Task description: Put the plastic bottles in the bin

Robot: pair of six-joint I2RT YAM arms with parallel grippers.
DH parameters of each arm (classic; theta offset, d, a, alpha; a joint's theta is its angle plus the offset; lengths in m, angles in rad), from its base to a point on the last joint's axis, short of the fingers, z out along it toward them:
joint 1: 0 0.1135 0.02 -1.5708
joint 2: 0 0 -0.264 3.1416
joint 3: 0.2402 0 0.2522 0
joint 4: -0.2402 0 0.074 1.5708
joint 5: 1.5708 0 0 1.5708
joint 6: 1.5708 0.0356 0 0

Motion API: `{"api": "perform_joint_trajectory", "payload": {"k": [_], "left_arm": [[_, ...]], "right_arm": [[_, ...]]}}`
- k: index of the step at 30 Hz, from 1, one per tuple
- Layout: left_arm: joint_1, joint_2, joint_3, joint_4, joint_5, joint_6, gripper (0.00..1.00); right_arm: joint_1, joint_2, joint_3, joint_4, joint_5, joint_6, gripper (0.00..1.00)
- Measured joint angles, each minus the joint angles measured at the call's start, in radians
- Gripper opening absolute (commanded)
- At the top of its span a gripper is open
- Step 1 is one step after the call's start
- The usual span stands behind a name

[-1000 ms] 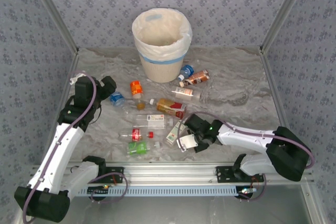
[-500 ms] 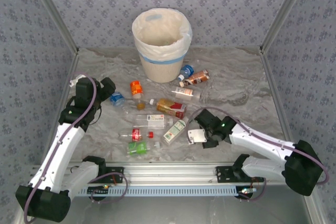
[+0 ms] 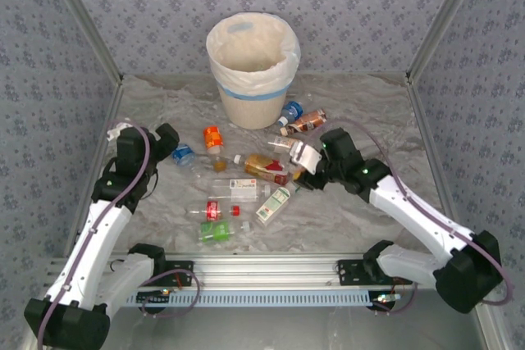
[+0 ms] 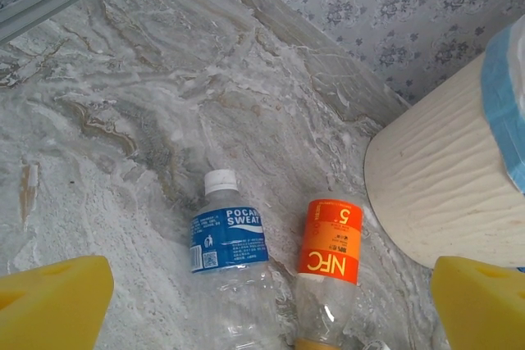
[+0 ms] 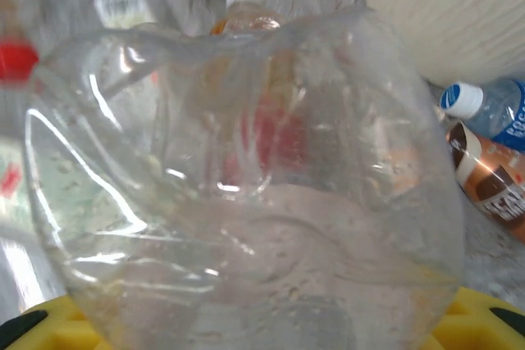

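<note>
The bin's opening is higher than my right gripper and outward of it, so my right gripper will next lift outward over the opening and release the crumpled clear bottle [image 3: 302, 154].
My right gripper [image 3: 314, 167] is shut on a crumpled clear bottle [image 3: 302, 154], held above the table's middle right; up close the held bottle [image 5: 246, 186] hides most of the right wrist view. The cream bin [image 3: 252, 71] with a blue band stands at the back centre. Several bottles lie in front of it: blue-label [image 3: 182, 154], orange-label [image 3: 213, 138], brown-red [image 3: 267, 167], white-label [image 3: 242, 189], green [image 3: 215, 231]. My left gripper [image 3: 164, 141] is open beside the blue-label bottle [image 4: 230, 239] and the orange-label bottle [image 4: 330, 243], both between its yellow pads [image 4: 49, 301].
A blue-capped bottle [image 3: 291, 111], a brown bottle [image 3: 308, 121] and a white-label one [image 3: 291, 145] lie right of the bin's base. A green-and-white bottle [image 3: 273, 205] and a small red-label bottle [image 3: 215, 210] lie near the front. Patterned walls enclose the table [image 3: 369, 137].
My right gripper has risen and swung from the front centre toward the back right with the clear bottle in it. The left arm has barely shifted.
</note>
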Motion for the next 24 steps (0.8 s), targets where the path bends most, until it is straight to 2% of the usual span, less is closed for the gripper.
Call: {"api": "perform_joint_trajectory", "payload": {"k": [7, 13, 24], "left_arm": [[0.003, -0.028, -0.005, -0.001, -0.005, 0.0, 1.0], [0.003, -0.047, -0.009, -0.001, -0.014, -0.008, 1.0], [0.003, -0.078, -0.009, -0.019, -0.015, -0.008, 0.99]], "right_arm": [[-0.02, 0.153, 0.157, 0.167, -0.138, 0.257, 0.35], [-0.023, 0.294, 0.461, 0.228, -0.137, 0.394, 0.35], [-0.065, 0.573, 0.945, 0.293, -0.057, 0.516, 0.39]]}}
